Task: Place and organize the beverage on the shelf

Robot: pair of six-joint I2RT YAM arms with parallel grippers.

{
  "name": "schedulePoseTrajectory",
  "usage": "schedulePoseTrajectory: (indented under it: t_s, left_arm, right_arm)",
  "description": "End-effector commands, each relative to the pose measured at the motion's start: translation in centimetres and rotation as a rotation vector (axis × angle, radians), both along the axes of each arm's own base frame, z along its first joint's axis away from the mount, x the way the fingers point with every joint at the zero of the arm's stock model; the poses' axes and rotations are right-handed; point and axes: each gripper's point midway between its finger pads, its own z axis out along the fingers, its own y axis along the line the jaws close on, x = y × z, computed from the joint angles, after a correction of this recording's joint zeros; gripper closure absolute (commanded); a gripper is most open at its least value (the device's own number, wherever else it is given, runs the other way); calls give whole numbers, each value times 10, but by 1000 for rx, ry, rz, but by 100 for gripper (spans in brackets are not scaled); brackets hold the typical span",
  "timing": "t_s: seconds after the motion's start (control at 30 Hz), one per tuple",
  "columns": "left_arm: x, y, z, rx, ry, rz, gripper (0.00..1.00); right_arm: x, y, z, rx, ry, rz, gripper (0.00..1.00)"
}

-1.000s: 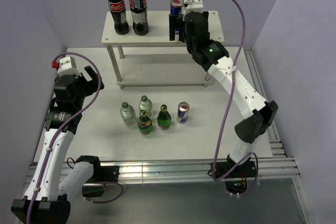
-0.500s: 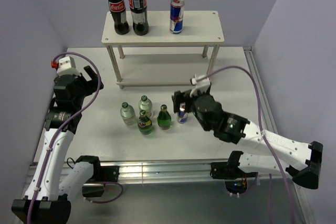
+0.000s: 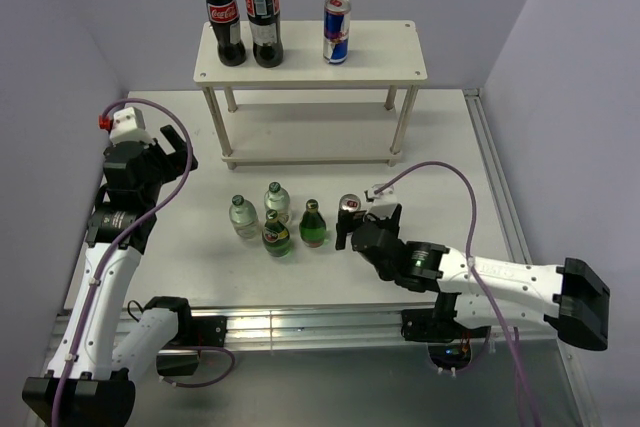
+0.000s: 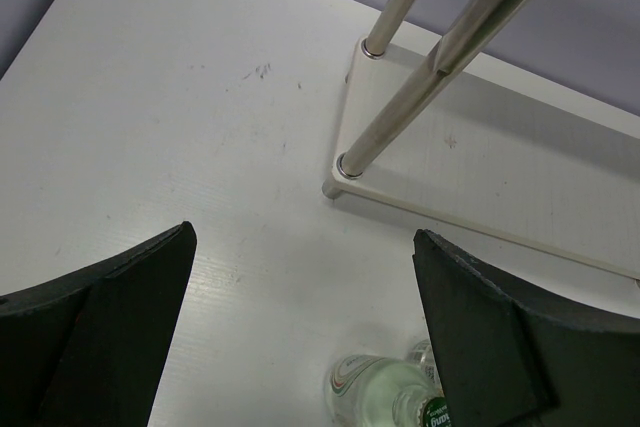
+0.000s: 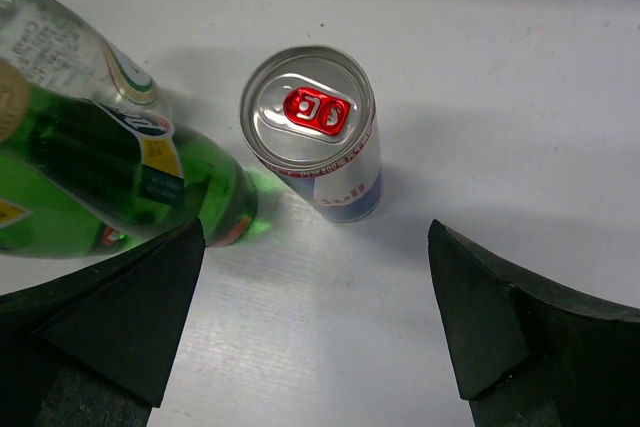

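Observation:
I need to ease my right gripper outward and down next, with one finger between the upright can (image 3: 349, 204) (image 5: 315, 132) and the green bottle, and close it, because the can stands outward and lower.
The cream shelf (image 3: 385, 55) stands at the back, with one blue-and-silver can (image 3: 337, 30) on its top board. On the table in front stand two clear bottles (image 3: 243, 217), two green bottles (image 3: 314, 225) and the second can (image 3: 349, 209). My right gripper (image 3: 352, 235) is open and empty, low over the table just near of that can. In the right wrist view the can (image 5: 315, 132) stands upright just ahead of the open gripper (image 5: 313, 239), with a green bottle (image 5: 120, 172) to its left. My left gripper (image 3: 170, 162) is open and empty, held high at the left.
Two tall cola bottles (image 3: 245, 15) stand on the left part of the shelf's top board. The left wrist view shows the shelf's lower board (image 4: 500, 177), two of its legs, and a clear bottle (image 4: 375, 392) below. Purple walls close in both sides.
My right arm left the can on the shelf top, swung down to the table and drew back to just near of the second can. The left arm has not moved.

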Motion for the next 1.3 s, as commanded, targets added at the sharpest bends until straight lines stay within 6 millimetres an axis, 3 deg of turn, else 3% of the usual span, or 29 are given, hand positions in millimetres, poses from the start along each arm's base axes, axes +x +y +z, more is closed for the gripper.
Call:
schedulePoseTrajectory:
  t_s: [0.0,0.47,0.6,0.67,0.7,0.77,0.8,0.83,0.93,1.0,1.1,1.13,1.27]
  left_arm:
    - [2,2,2,14,-8,3,3]
    - [3,1,2,13,-6,-5,3]
    - [3,1,2,13,-5,-5,3]
    - [3,1,2,12,-8,-6,3]
    - [3,1,2,14,-5,-7,3]
    - [4,1,2,13,-6,-5,3]
    - [3,1,2,14,-6,-5,3]
    - [4,1,2,14,-6,-4,3]
    - [3,0,2,12,-8,-8,3]
    - [3,0,2,12,-6,-9,3]
    - [4,0,1,11,-2,-7,3]
    - [3,1,2,12,-5,-4,3]
    - [2,4,4,16,-13,8,3]
  right_arm:
    - [12,4,0,54,-39,-92,0]
    - [58,2,-34,26,-105,-244,4]
    - [74,1,-40,13,-130,-279,21]
    - [79,2,-39,10,-146,-293,39]
    - [79,2,-39,6,-146,-292,57]
    - [79,3,-31,17,-149,-285,81]
    - [79,2,-26,23,-149,-292,99]
    - [78,0,-22,-4,-139,-298,100]
    - [75,-8,13,-15,-157,-314,100]
    - [72,-12,50,19,-193,-306,100]
    - [72,-17,117,31,-262,-278,100]
    - [74,-19,148,51,-287,-280,100]
    - [81,-28,227,53,-378,-261,100]
